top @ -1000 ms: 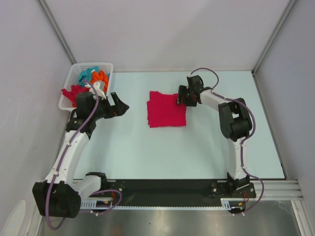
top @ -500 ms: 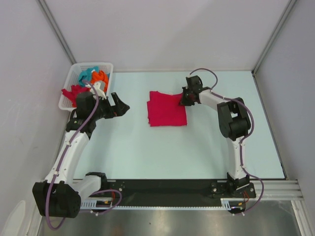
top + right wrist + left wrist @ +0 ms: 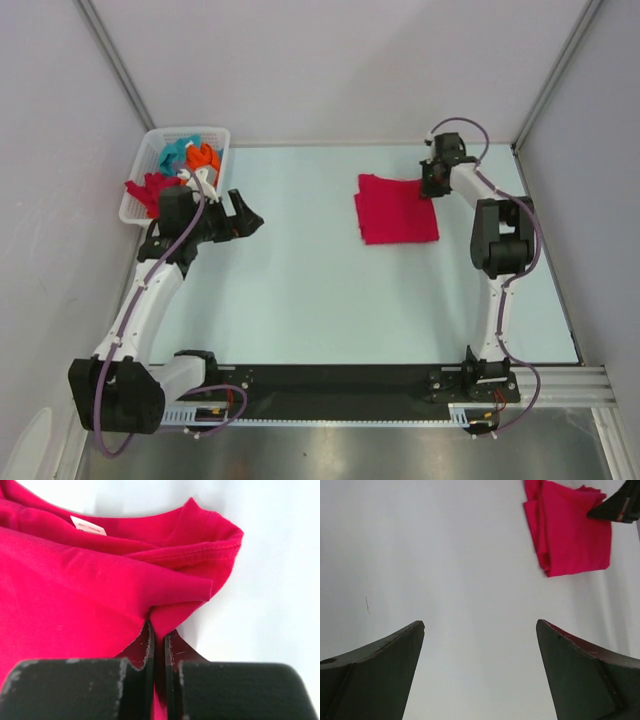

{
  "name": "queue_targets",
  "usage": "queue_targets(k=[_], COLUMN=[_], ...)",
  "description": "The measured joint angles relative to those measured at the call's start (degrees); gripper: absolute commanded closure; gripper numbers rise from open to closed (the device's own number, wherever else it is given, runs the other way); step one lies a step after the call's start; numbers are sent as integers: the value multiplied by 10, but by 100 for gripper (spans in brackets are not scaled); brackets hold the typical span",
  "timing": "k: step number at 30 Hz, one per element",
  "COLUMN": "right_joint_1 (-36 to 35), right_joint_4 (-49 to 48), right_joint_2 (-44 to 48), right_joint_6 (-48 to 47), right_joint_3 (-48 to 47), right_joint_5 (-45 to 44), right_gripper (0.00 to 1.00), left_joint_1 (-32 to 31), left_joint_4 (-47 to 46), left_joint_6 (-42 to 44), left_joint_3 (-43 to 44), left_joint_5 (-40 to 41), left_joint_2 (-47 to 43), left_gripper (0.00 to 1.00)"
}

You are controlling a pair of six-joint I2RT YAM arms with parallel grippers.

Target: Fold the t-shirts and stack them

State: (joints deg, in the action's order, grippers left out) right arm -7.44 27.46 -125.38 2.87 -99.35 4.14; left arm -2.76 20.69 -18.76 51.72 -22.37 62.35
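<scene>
I will drag the shirt to the table's bare back corner, right of my right gripper in the top view, and let go there, because the basket holds more.
A folded crimson t-shirt (image 3: 396,210) lies on the table at the back right; it also shows in the left wrist view (image 3: 570,530) and fills the right wrist view (image 3: 90,590), where a small white label (image 3: 88,526) sits by the collar. My right gripper (image 3: 432,186) is shut on the shirt's right edge, a pinch of red cloth between its jaws (image 3: 159,635). My left gripper (image 3: 248,216) hangs open over bare table near the basket, nothing between its fingers (image 3: 480,630). More t-shirts, teal (image 3: 176,152), orange (image 3: 203,157) and red (image 3: 148,187), lie crumpled in the basket.
The white lattice basket (image 3: 217,135) stands at the back left corner, with a red shirt hanging over its left rim. Grey walls enclose the table on the back, left and right. The black rail of the arm bases (image 3: 340,385) runs along the near edge.
My right gripper closed on the folded red shirt's edge and dragged it to the right, toward the back right corner. The left arm stayed where it was.
</scene>
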Motion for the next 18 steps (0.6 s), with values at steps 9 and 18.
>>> queue_targets(k=[9, 18], right_joint_1=[144, 167], right_joint_4=[31, 31], right_joint_2=[-58, -184], right_joint_6=[-87, -182], right_joint_3=[-82, -269], right_joint_5=[-78, -159], right_gripper=[100, 100], left_joint_1=[3, 3], left_joint_4=[4, -57], left_joint_6=[25, 58], left_joint_3=[2, 6], left_joint_5=[45, 87], left_joint_2=[8, 6], left_gripper=[0, 0])
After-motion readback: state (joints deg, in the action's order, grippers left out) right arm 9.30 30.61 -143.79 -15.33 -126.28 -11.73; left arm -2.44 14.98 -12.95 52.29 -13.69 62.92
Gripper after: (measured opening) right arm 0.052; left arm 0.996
